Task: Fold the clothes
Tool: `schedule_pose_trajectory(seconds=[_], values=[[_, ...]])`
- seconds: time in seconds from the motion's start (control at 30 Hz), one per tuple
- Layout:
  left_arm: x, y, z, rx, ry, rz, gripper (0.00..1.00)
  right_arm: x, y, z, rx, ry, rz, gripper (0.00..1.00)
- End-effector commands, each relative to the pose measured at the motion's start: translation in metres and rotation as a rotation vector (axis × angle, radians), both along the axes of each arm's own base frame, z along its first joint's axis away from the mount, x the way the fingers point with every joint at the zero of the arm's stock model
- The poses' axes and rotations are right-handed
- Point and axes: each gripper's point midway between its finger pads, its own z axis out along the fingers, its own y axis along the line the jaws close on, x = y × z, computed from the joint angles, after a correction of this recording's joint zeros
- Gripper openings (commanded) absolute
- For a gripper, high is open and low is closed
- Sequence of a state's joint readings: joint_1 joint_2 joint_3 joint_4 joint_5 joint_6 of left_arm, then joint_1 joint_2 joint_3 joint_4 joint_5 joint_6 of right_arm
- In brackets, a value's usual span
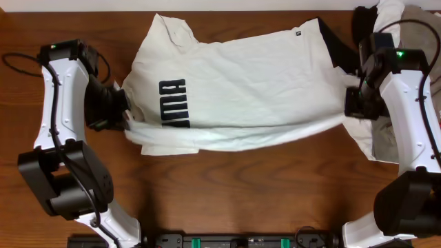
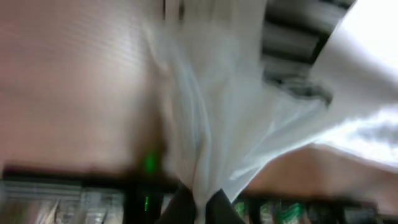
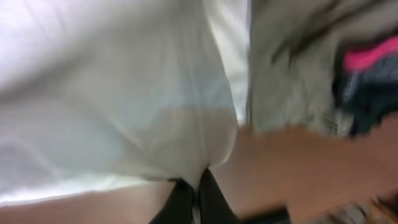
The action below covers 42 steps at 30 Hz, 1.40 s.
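I will next move my left gripper outward to the cloth beside the logo, which lies outward of it, and let go of the pinched edge there, because the fold is shallow.
A white T-shirt (image 1: pixel 241 76) with a dark printed logo (image 1: pixel 173 103) lies spread across the wooden table, its near long edge lifted and folded over. My left gripper (image 1: pixel 124 114) is shut on the shirt's left end; in the left wrist view the white cloth (image 2: pixel 211 124) hangs pinched between the dark fingers (image 2: pixel 200 208). My right gripper (image 1: pixel 353 103) is shut on the shirt's right end; in the right wrist view the cloth (image 3: pixel 124 112) is pinched between the fingers (image 3: pixel 194 196). Both wrist views are blurred.
A pile of other clothes (image 1: pixel 413 21), white, grey and dark, lies at the far right corner, and shows in the right wrist view (image 3: pixel 311 62) with a pink patch. A black rail (image 1: pixel 241 241) runs along the table's near edge. A black cable (image 1: pixel 14 62) lies at the left.
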<state>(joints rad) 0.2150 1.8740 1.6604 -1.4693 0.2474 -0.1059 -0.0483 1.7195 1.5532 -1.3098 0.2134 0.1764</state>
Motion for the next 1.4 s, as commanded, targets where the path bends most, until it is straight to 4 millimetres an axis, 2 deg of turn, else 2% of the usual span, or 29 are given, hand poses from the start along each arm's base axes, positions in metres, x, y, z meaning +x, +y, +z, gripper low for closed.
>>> schedule_pose_trajectory(seconds=[0.0, 0.13, 0.3, 0.57, 0.7, 1.0, 1.27, 1.3, 1.37], values=[[0.016, 0.015, 0.002, 0.09, -0.077, 0.063, 0.06, 0.02, -0.005, 0.002, -0.017, -0.087, -0.02, 0.01], [0.05, 0.027, 0.001, 0.141, -0.207, 0.127, 0.06, 0.047, -0.006, 0.007, -0.021, -0.195, -0.021, 0.01], [0.071, 0.031, 0.002, 0.154, -0.286, 0.159, 0.06, 0.059, -0.001, -0.002, 0.016, -0.213, -0.017, 0.01], [0.08, 0.033, -0.003, 0.156, -0.302, 0.16, 0.06, 0.071, 0.004, -0.035, 0.044, -0.164, -0.012, 0.01], [0.088, 0.035, -0.002, 0.161, -0.338, 0.161, 0.07, 0.081, 0.003, -0.044, 0.044, -0.176, -0.011, 0.01], [0.096, 0.036, -0.008, 0.164, -0.368, 0.161, 0.12, 0.105, 0.006, -0.043, 0.059, -0.262, -0.005, 0.01], [0.103, 0.037, -0.015, 0.165, -0.396, 0.161, 0.13, 0.121, 0.014, -0.038, 0.103, -0.332, 0.012, 0.02], [0.104, 0.037, -0.015, 0.165, -0.403, 0.16, 0.13, 0.123, 0.015, -0.037, 0.103, -0.34, 0.014, 0.04], [0.107, 0.036, -0.015, 0.166, -0.413, 0.158, 0.13, 0.128, 0.017, -0.037, 0.103, -0.355, 0.021, 0.2]])
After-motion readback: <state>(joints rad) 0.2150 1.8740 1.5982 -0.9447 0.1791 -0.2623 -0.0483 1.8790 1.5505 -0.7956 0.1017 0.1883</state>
